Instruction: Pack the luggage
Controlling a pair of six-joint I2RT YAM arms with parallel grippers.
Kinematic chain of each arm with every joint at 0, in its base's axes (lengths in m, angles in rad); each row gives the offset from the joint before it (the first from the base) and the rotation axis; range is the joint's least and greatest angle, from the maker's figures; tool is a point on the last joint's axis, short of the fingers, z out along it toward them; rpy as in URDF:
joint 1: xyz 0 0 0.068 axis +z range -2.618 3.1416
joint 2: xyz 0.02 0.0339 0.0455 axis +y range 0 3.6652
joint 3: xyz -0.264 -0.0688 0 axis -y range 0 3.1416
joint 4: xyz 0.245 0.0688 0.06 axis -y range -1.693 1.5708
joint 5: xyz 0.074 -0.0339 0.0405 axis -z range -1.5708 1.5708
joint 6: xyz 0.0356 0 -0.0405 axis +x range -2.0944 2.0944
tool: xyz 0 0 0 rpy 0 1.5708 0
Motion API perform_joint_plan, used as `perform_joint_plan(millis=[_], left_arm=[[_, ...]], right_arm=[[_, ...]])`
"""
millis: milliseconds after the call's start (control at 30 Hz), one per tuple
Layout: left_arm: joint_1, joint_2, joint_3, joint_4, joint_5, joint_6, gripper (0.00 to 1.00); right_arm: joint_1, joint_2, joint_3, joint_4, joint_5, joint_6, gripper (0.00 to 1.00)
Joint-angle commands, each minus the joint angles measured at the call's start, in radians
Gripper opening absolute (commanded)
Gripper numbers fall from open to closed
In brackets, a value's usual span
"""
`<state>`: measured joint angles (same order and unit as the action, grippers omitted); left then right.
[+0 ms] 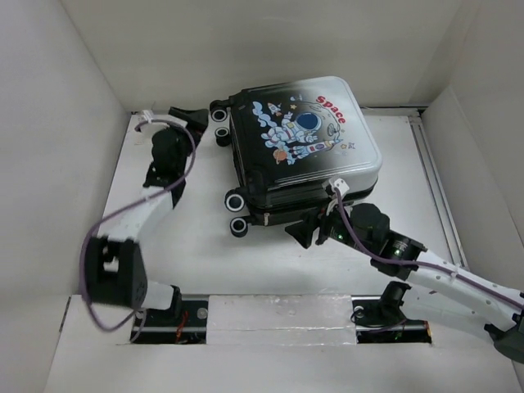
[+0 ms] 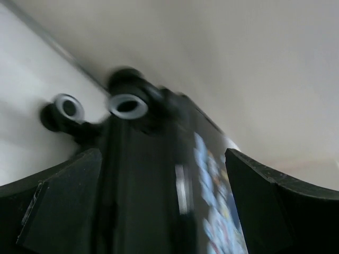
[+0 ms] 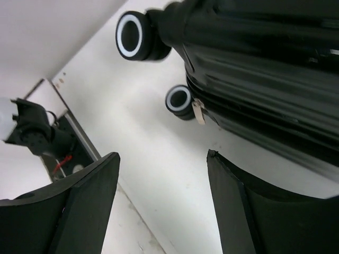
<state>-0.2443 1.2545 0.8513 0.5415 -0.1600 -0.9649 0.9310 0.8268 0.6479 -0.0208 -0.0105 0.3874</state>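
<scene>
I will next move my left gripper outward and to the right in the top view, onto the upper rear wheel, because that wheel sticks out from the luggage's corner.
The luggage [image 1: 303, 147] lies flat and closed at the back middle of the table, astronaut and red "Space" print facing up, caster wheels [image 1: 235, 201] on its left side. My left gripper [image 1: 190, 117] is open at the case's far left corner by the rear wheels [image 1: 219, 115]. In the blurred left wrist view its fingers [image 2: 58, 196] stand either side of the case's dark side [image 2: 153, 180], below two wheels [image 2: 127, 105]. My right gripper [image 1: 304, 228] is open and empty just off the case's near edge. The right wrist view shows bare table between its fingers [image 3: 85, 201], with the case [image 3: 265, 79] beyond.
White walls [image 1: 74, 123] enclose the table on the left, back and right. A small zipper pull [image 3: 198, 112] hangs by the near wheel [image 3: 180, 100]. The left arm's base [image 3: 37, 132] sits at the near edge. A rail [image 1: 434, 188] runs along the right side.
</scene>
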Motion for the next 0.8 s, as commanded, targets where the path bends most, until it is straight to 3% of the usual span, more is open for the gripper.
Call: perform_joint_plan(millis=[0,33,133,367,433,633,733,767], left_arm=[[0.166,0.222,0.191,0.018,0.284,-0.083,1.00],[0.213,0.369,0.250,0.031,0.410,-0.083,1.00],[0.235,0.572,0.442,0.055,0.513,-0.083,1.00],[0.244,0.868,0.657,0.297,0.720,-0.256,1.00],[0.244,0.891,0.676,0.386,0.720,-0.287,1.00],[0.224,0.960,0.827,0.324,0.721,-0.232,1.00],[0.215,1.020,0.881,0.372,0.751,-0.293,1.00],[0.206,1.020,0.881,0.391,0.751,-0.302,0.94]], right_arm=[[0.006,-0.035,-0.024,-0.065,0.012,-0.025,0.73],[0.006,-0.035,-0.033,-0.065,0.003,-0.025,0.73],[0.006,-0.045,-0.043,-0.056,-0.008,-0.025,0.73],[0.006,0.011,-0.071,0.012,-0.059,-0.025,0.73],[0.006,0.023,-0.071,0.021,-0.059,-0.025,0.73],[0.006,0.052,-0.082,0.058,-0.069,-0.025,0.73],[0.006,0.061,-0.071,0.058,-0.054,-0.025,0.73],[0.006,0.061,-0.071,0.058,-0.043,-0.025,0.73]])
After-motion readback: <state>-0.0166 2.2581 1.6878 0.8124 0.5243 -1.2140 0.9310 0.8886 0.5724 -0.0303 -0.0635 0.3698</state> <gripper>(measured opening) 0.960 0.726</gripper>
